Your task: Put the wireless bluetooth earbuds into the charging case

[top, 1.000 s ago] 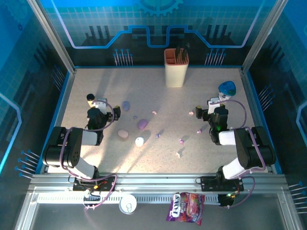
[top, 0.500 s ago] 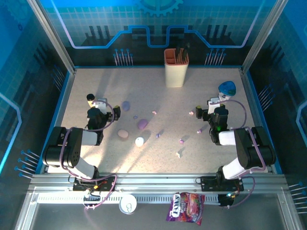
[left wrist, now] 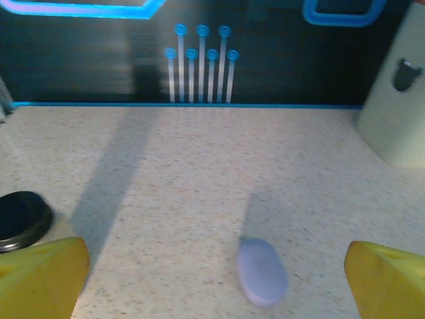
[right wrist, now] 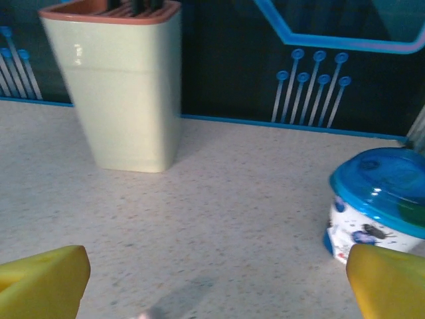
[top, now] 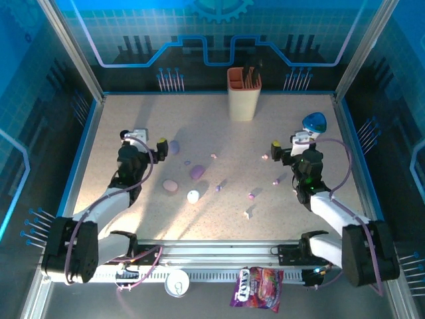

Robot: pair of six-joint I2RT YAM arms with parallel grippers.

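Next, my left gripper swings across, tilts down and lowers its open fingers around the sides of the purple case (top: 197, 172). The case lies below, past the lilac (top: 174, 146) one toward the middle of the table.
Several tiny earbuds lie scattered mid-table: a pink one (top: 214, 155), another pink one (top: 264, 157), purple ones (top: 218, 188) (top: 251, 196) and a white one (top: 248, 214). Pebble-shaped cases lie left of centre: lilac (top: 174, 146), purple (top: 197, 172), pink (top: 170, 185) and white (top: 192, 196). My left gripper (top: 149, 142) is open just left of the lilac case (left wrist: 262, 271), which lies ahead between its yellow fingers (left wrist: 41, 276). My right gripper (top: 287, 145) is open at the right, beside the second pink earbud, its yellow fingers (right wrist: 388, 284) holding nothing.
A cream holder (top: 243, 94) with an orange rim stands at the back centre. A blue-lidded tub (top: 314, 123) sits just behind my right gripper. A black-lidded jar (left wrist: 23, 216) stands beside my left gripper. Blue walls enclose the table.
Both arms have risen and now hold their grippers higher over the table. Both grippers have stayed open, and the cases and earbuds have not moved.
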